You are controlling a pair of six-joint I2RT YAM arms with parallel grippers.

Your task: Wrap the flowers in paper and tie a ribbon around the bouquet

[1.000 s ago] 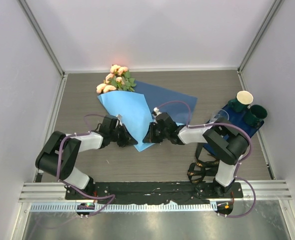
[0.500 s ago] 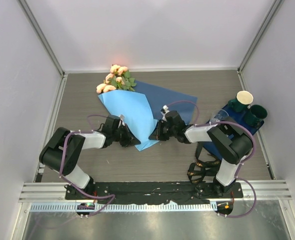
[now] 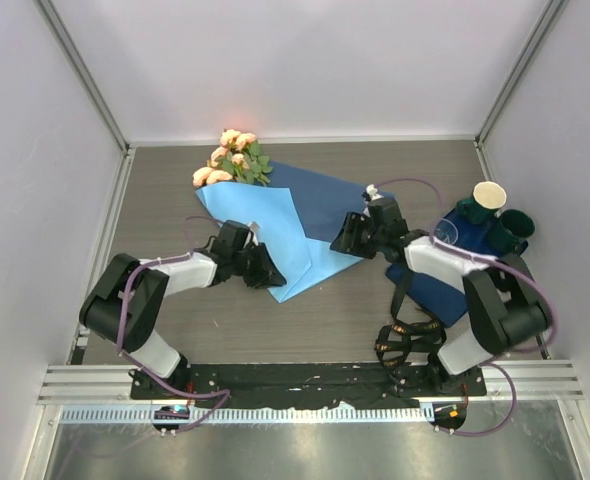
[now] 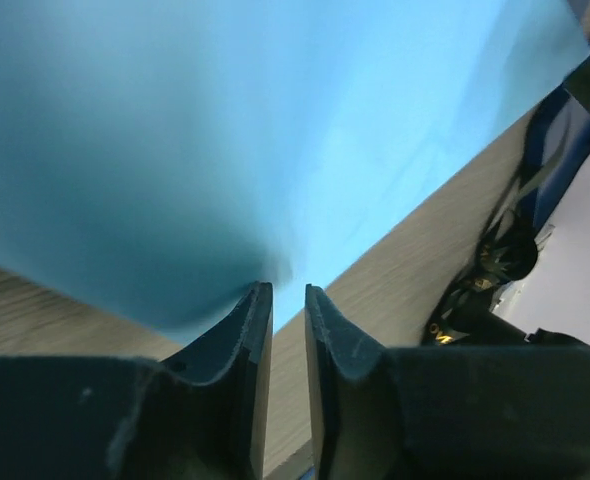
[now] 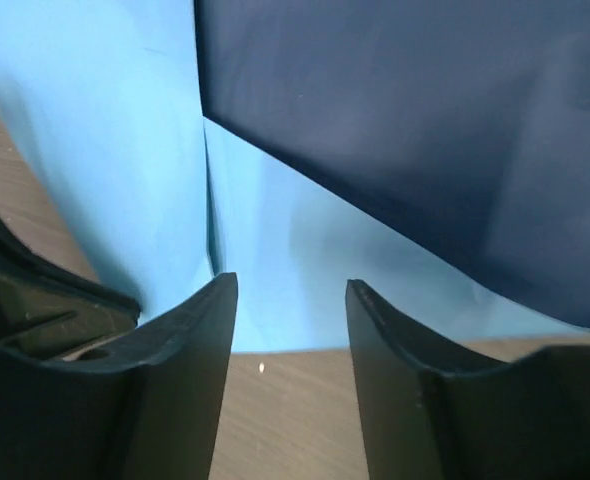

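The right gripper moves down toward the navy mat next, to the paper's near edge by its corner (image 3: 357,261) (image 5: 547,326).
The flowers (image 3: 230,160), pale pink roses, stick out of the wide end of the bouquet at the back left. The paper (image 3: 260,225) lies folded over them as a light blue cone, with its darker blue face (image 3: 325,195) spread to the right. My left gripper (image 3: 273,280) sits at the cone's narrow lower end. Its jaws stand a narrow gap apart with only bare wood between them, and the paper (image 4: 275,120) edge lies right at the tips (image 4: 287,288). My right gripper (image 3: 341,236) is open and empty (image 5: 290,283), just off the paper's (image 5: 305,260) right edge. The ribbon (image 3: 410,340) lies bunched near the right arm's base.
A dark navy mat (image 3: 445,290) lies on the right. At its far end stand two (image 3: 489,194) dark green cups (image 3: 520,225), one white inside, and a clear glass (image 3: 440,233). White walls close the table on three sides. The left gripper's fingers (image 5: 35,300) show at the right wrist view's left edge.
My right gripper has opened, let go of the paper and drawn back up and to the right. The left gripper's jaws have parted a little, and it has edged right along the cone's tip.
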